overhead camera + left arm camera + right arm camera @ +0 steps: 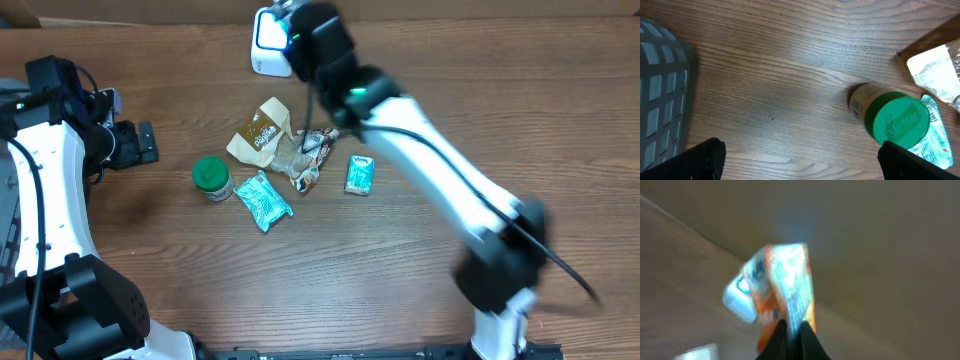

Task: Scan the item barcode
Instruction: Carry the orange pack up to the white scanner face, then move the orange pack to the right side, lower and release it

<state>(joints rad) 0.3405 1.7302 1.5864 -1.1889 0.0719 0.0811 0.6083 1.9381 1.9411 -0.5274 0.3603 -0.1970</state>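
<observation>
I will swing my right gripper back and to its right in the overhead view, then lower it and release the packet, because the bare wood there is clear.
In the right wrist view my right gripper (792, 336) is shut on the bottom edge of an orange and white packet (785, 280), which stands up between the fingers. The picture is blurred and no barcode can be made out. Just behind the packet is the white scanner (738, 301) with its blue light. From overhead, the right arm reaches to the far edge of the table, its gripper (288, 18) right beside the scanner (266, 45). My left gripper (150, 143) is open and empty at the left, low over bare wood (801, 159).
A green-lidded jar (211, 178) (895, 120) lies right of the left gripper. Mid-table lie a brown pouch (262, 128), a crumpled wrapper (308, 160), a teal packet (264, 200) and a smaller teal packet (360, 174). A grey mesh basket (660, 90) sits at the left.
</observation>
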